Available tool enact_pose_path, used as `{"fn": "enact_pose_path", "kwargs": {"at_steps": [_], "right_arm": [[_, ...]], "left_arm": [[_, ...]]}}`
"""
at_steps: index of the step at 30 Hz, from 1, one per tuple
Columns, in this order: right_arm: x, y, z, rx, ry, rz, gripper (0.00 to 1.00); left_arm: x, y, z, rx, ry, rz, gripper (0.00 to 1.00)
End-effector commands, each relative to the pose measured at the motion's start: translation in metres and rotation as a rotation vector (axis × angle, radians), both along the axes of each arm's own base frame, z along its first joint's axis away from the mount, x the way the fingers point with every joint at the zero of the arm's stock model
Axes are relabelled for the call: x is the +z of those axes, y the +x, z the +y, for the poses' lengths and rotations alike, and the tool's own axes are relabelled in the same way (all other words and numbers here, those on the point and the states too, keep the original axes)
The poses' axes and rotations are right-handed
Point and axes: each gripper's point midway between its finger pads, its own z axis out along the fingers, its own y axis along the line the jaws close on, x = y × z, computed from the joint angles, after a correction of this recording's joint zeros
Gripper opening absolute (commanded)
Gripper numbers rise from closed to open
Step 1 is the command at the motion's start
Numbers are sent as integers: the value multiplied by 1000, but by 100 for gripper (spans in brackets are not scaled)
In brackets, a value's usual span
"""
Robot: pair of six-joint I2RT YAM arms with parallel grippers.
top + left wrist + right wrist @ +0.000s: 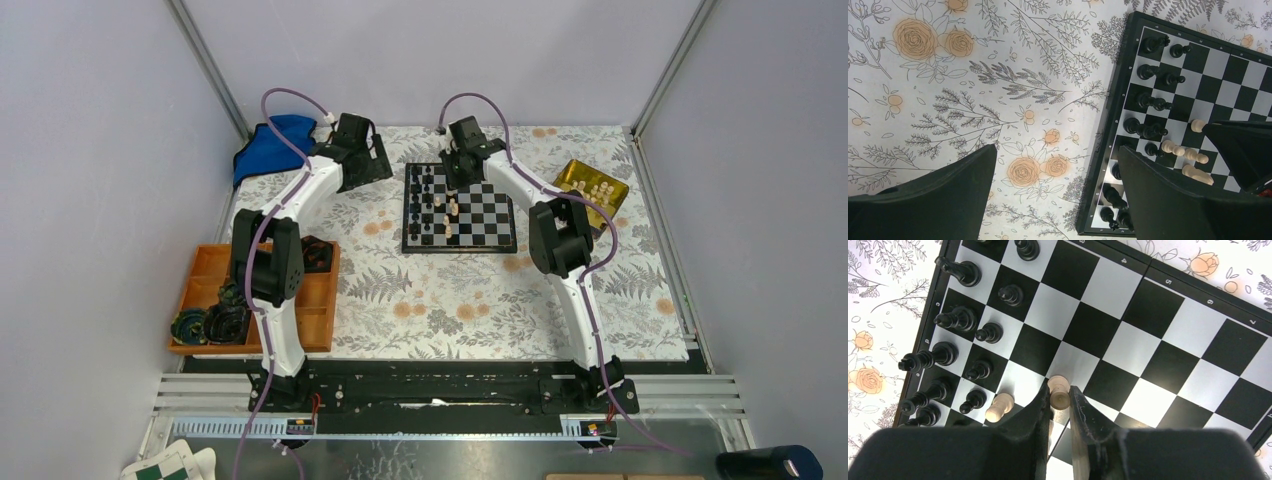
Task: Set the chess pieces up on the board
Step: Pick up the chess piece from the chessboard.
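Observation:
The robot will move its right gripper to the right in the top view and release the pale piece on the board's far corner square, since black pieces line the opposite side of the board.
The black-and-white board (460, 247) lies at the middle back of the flowered table. Black chess pieces (955, 320) stand in two rows along its left side, also seen in the left wrist view (1148, 102). A few pale pieces (1178, 149) lie or stand near the board's middle. My right gripper (1059, 396) is over the board, its fingers pressed on both sides of a pale piece (1058, 385) that stands on a white square. Another pale piece (999, 407) stands just left of it. My left gripper (1057, 150) hangs wide open over the cloth beside the board's left border (1108, 150), holding nothing.
A gold tin (592, 190) with pale pieces sits right of the board. An orange tray (210, 275) with dark objects lies at the left. A blue cloth (265, 145) is bunched at the back left. A green-and-white checkered folded thing (170, 465) lies below the rail.

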Motion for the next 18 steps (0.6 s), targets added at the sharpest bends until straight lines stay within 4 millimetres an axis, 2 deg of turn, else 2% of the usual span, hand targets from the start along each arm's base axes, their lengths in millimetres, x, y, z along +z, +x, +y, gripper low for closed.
{"fn": "enact_pose_path", "kwargs": {"at_steps": [1, 7, 11, 14, 18], "right_arm": [[49, 25, -5, -33, 8, -132, 7], [74, 44, -39, -126, -23, -201, 4], [81, 56, -72, -212, -69, -231, 1], [80, 63, -97, -275, -95, -230, 1], [75, 70, -120, -329, -102, -218, 1]], "left_arm": [[6, 14, 1, 8, -27, -44, 99], [4, 13, 4, 14, -31, -38, 99], [4, 13, 4, 13, -34, -36, 99], [3, 12, 4, 13, -34, -35, 99], [1, 11, 4, 13, -32, -30, 99]]}}
